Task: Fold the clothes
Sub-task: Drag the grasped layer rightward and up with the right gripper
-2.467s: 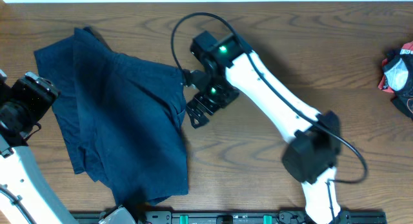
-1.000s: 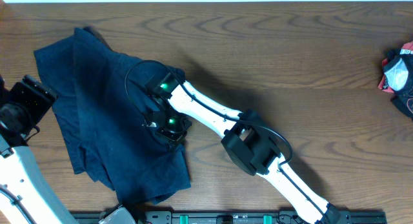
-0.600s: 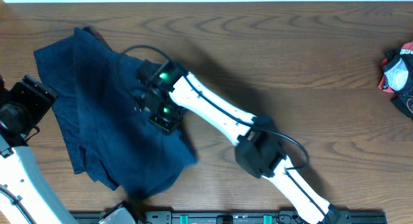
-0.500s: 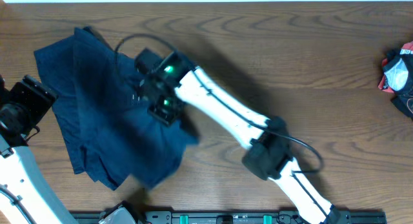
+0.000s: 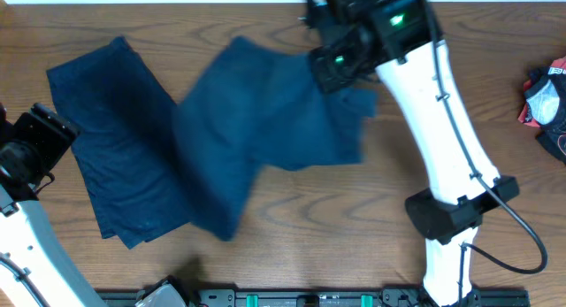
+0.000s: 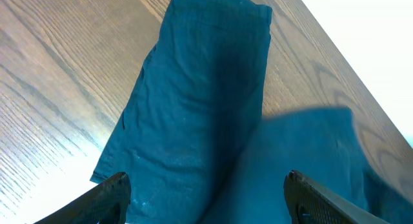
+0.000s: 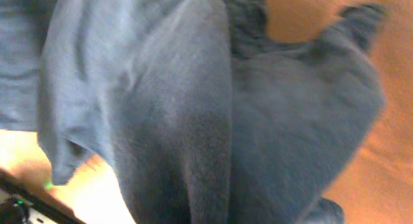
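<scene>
The bare wood lies below my right gripper and to its right in the overhead view. I will next pull the hanging garment to the right while lowering it, and release it there.
The clothes are dark navy garments. One garment (image 5: 110,157) lies flat on the left of the wooden table, seen also in the left wrist view as a long blue panel (image 6: 193,101). A second garment (image 5: 265,139) hangs blurred in mid-air, stretched from the middle of the table up to my right gripper (image 5: 332,64), which is shut on its upper edge near the far side. In the right wrist view the cloth (image 7: 193,114) fills the picture and hides the fingers. My left gripper (image 6: 206,185) stands open at the left edge, just short of the flat garment, holding nothing.
A red, black and white bundle (image 5: 546,99) lies at the table's right edge. A black rail (image 5: 309,298) runs along the front edge. Bare wood (image 5: 354,218) shows between the hanging garment and the right arm's base.
My right arm has swung from the middle of the pile up and to the far side, pulling one garment off the other. The left arm has not moved.
</scene>
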Robot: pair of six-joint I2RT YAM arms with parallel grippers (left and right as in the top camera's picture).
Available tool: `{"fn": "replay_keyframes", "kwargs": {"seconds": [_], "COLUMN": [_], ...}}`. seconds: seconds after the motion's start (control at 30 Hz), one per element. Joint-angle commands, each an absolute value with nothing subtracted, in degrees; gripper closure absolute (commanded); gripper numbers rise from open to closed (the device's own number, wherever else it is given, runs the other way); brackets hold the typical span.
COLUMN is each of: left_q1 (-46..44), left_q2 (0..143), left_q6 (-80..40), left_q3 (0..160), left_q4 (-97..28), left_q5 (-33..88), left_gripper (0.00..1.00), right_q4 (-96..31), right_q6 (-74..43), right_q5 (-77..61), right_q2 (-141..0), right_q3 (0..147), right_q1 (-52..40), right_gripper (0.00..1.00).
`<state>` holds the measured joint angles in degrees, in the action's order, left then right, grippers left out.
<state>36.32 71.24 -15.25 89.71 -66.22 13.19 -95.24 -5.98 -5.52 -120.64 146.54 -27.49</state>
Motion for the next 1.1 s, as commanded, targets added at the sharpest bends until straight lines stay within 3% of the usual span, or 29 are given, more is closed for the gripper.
{"fn": "replay_keyframes", "kwargs": {"seconds": [0.0, 0.43, 1.07], "left_q1": [36.6, 36.6, 30.2], "left_q2": [71.2, 72.7, 77.2], "left_q6": [-15.8, -16.0, -16.0], "left_q3": [90.2, 90.2, 90.2], "left_q4": [-66.3, -66.7, -67.4], "left_q5": [13.5, 14.6, 14.6], "left_gripper": [0.22, 0.22, 0.22], "right_q4": [-96.6, -97.3, -97.3], "right_q6": [-8.1, -7.3, -18.2], "right_q5": [-4.3, -4.7, 7.6], "right_q2": [-120.7, -120.8, -120.8], "right_q3": [146.9, 143.8, 135.2], "right_q1": [-23.4, -18.0, -10.6], "right_gripper": [0.99, 0.99, 0.99]}}
